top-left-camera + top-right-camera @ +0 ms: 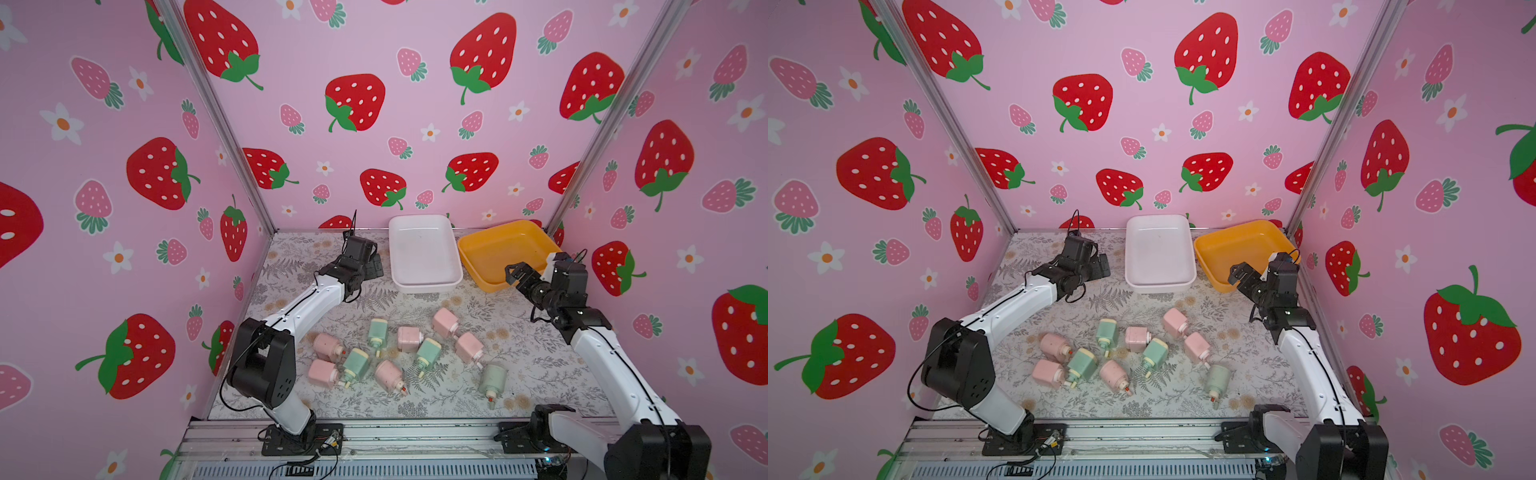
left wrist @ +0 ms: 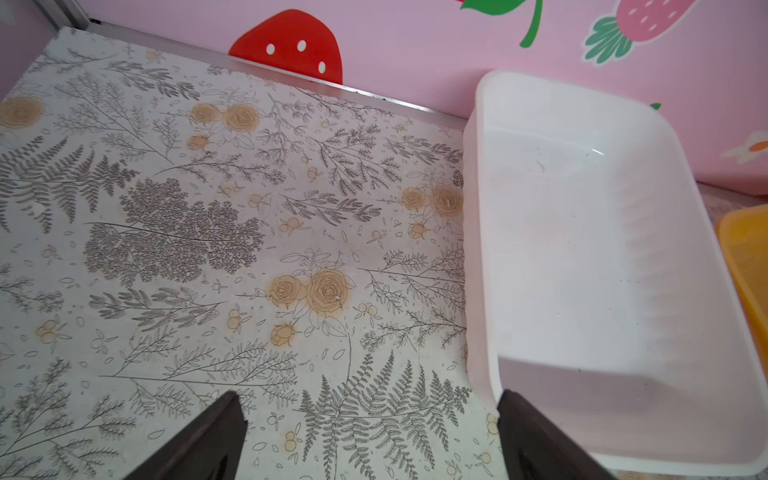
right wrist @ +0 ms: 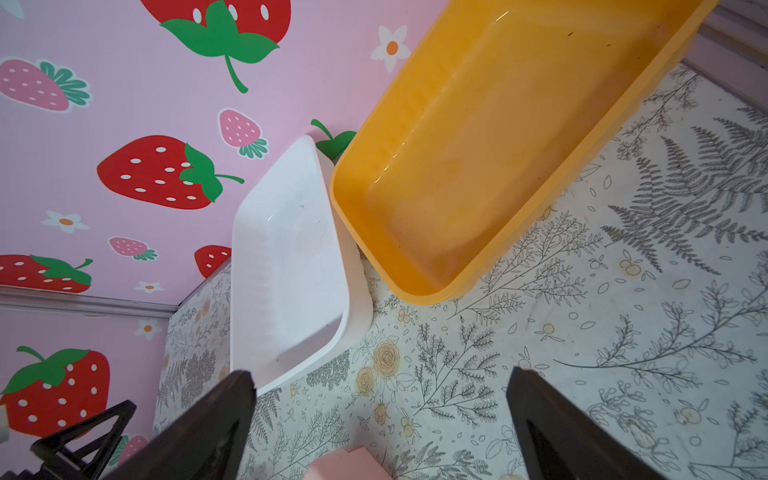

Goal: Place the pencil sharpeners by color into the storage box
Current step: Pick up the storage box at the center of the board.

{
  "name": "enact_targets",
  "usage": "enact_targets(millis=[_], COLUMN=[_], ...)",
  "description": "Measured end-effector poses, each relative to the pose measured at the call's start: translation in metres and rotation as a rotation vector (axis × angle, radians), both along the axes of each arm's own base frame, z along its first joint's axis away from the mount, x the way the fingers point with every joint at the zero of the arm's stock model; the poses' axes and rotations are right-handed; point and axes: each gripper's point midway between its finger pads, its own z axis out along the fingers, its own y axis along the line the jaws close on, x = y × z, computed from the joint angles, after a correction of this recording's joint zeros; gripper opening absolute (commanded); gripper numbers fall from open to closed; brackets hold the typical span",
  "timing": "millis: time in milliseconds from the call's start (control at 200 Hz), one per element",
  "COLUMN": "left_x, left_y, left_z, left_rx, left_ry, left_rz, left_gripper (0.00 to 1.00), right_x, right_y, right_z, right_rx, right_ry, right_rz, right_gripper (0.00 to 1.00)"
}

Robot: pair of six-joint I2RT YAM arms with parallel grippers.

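The white box (image 1: pixel 422 249) has its long side rim facing the left gripper, and that edge is the closest, so the gripper should next move outward toward the box and lower its open fingers on both sides of that rim.
Several pale pink pencil sharpeners (image 1: pixel 409 338) and several mint green ones (image 1: pixel 429 351) lie scattered on the floral table, in both top views. A white storage box (image 1: pixel 422 249) and an orange one (image 1: pixel 498 249) stand side by side at the back, with nothing in them. My left gripper (image 1: pixel 372 266) (image 2: pixel 368 399) hovers open just left of the white box. My right gripper (image 1: pixel 515 275) (image 3: pixel 380 378) is open in front of the orange box's near corner. A corner of a pink sharpener (image 3: pixel 345 465) shows below it in the right wrist view.
Strawberry-patterned walls close in the table on three sides. An aluminium rail (image 1: pixel 374 436) with both arm bases runs along the front edge. The left arm (image 1: pixel 307 303) reaches over the table's left part, the right arm (image 1: pixel 602 353) along its right side.
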Motion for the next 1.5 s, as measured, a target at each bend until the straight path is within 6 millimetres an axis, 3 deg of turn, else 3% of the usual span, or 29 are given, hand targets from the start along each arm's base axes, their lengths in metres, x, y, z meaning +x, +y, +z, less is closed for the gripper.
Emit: enact_targets(millis=[275, 425, 635, 770, 950, 1091, 1316, 1341, 1501], left_x=[0.067, 0.095, 0.128, 0.136, 0.138, 0.14, 0.144, 0.144, 0.141], left_y=[-0.047, -0.065, -0.083, -0.081, -0.077, -0.078, -0.08, -0.08, -0.08], left_z=[0.003, -0.018, -0.058, -0.083, -0.106, -0.104, -0.101, -0.101, -0.099], left_rx=[-0.02, -0.015, -0.006, 0.009, 0.015, -0.003, -0.036, -0.037, -0.057], left_ry=[0.039, 0.096, 0.161, 0.197, 0.23, 0.222, 0.206, 0.206, 0.2], left_rz=[-0.119, -0.154, -0.176, -0.161, -0.137, -0.125, -0.105, -0.105, -0.09], left_gripper=[0.8, 0.74, 0.55, 0.52, 0.32, 0.23, 0.07, 0.0, 0.0], right_x=[-0.01, -0.016, -0.034, -0.048, -0.055, -0.057, -0.049, -0.049, -0.049], right_y=[0.005, 0.004, -0.002, -0.003, -0.005, -0.006, -0.006, -0.006, -0.006], right_z=[-0.009, -0.001, 0.009, 0.0, -0.012, -0.02, -0.009, -0.008, -0.009], right_rx=[0.032, 0.025, -0.006, -0.025, -0.054, -0.077, -0.099, -0.101, -0.106], right_ry=[0.043, 0.023, -0.016, 0.013, 0.067, 0.108, 0.096, 0.096, 0.098], right_rz=[0.013, 0.009, -0.013, -0.015, -0.008, 0.003, 0.02, 0.021, 0.025], right_gripper=[1.0, 1.0, 1.0, 1.0, 1.0, 1.0, 1.0, 1.0, 1.0])
